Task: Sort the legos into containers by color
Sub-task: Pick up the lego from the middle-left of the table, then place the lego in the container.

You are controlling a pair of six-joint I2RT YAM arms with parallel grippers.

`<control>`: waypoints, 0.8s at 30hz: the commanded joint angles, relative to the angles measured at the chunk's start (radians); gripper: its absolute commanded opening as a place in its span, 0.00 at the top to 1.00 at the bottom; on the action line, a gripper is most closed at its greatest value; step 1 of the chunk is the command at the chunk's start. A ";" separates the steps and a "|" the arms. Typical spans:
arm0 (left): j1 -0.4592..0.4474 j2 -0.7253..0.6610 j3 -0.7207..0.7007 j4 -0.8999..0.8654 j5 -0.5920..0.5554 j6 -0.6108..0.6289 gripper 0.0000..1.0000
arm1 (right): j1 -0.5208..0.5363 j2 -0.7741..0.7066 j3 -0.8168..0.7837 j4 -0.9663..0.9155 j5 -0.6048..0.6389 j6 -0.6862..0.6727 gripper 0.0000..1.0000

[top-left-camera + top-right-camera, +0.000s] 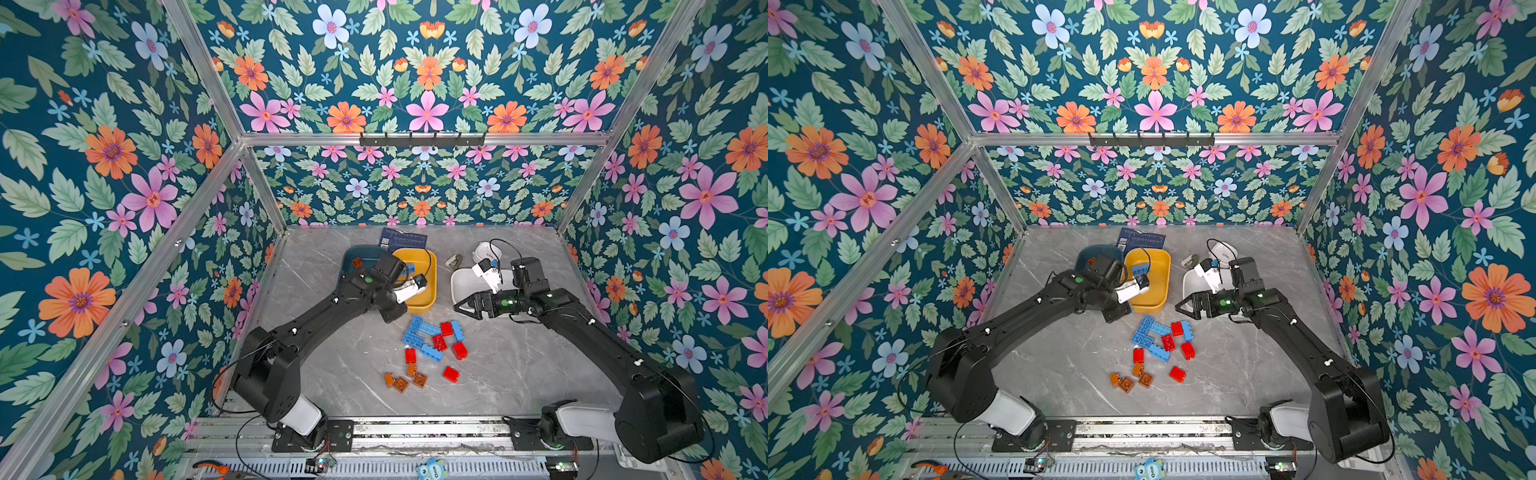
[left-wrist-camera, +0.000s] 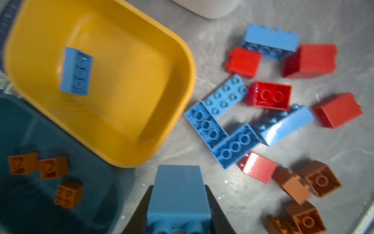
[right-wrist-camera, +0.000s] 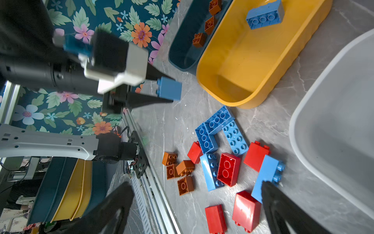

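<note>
A blue lego is in the yellow container. My left gripper should next carry the light blue lego outward past the container's near rim and release it over the bottom.
My left gripper [image 2: 178,187] is shut on a light blue lego [image 2: 178,198], held above the table just short of the yellow container [image 2: 182,50]; the right wrist view shows the same grip [image 3: 172,90]. One blue lego [image 2: 75,71] lies in the yellow container. The teal container [image 1: 353,257] beside it holds three brown legos [image 2: 48,167]. Loose blue, red and brown legos [image 1: 432,340] are scattered on the table in front of the containers. My right gripper [image 1: 465,307] hangs open and empty over the near edge of the white container [image 1: 461,282].
A dark blue printed card [image 1: 403,239] lies behind the containers, and a small white object sits behind the white container. Floral walls close in three sides. A metal rail [image 1: 415,428] runs along the front.
</note>
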 commanded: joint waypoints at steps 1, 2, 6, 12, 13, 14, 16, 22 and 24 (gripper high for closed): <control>0.041 0.070 0.098 0.004 -0.005 -0.014 0.74 | -0.001 0.005 0.015 0.027 -0.017 0.004 0.01; 0.048 0.100 0.127 0.013 -0.015 -0.014 0.74 | -0.002 0.005 0.019 0.026 -0.016 0.005 0.01; 0.069 0.236 0.233 0.055 -0.060 -0.050 0.73 | -0.016 0.001 0.029 0.023 -0.020 0.004 0.01; 0.082 0.373 0.317 0.127 -0.125 -0.166 0.73 | -0.034 0.002 0.028 0.011 -0.029 -0.004 0.01; 0.082 0.394 0.333 0.131 -0.133 -0.194 0.73 | -0.035 0.002 0.027 0.012 -0.029 -0.005 0.01; 0.082 0.410 0.345 0.132 -0.136 -0.218 0.73 | -0.038 0.003 0.024 0.012 -0.030 -0.006 0.01; 0.082 0.444 0.367 0.137 -0.136 -0.278 0.74 | -0.040 0.005 0.021 0.015 -0.031 -0.006 0.01; 0.082 0.500 0.373 0.174 -0.156 -0.360 0.74 | -0.044 0.015 0.014 0.023 -0.036 -0.006 0.01; 0.082 0.512 0.378 0.179 -0.174 -0.376 0.73 | -0.045 0.020 0.014 0.025 -0.038 -0.006 0.01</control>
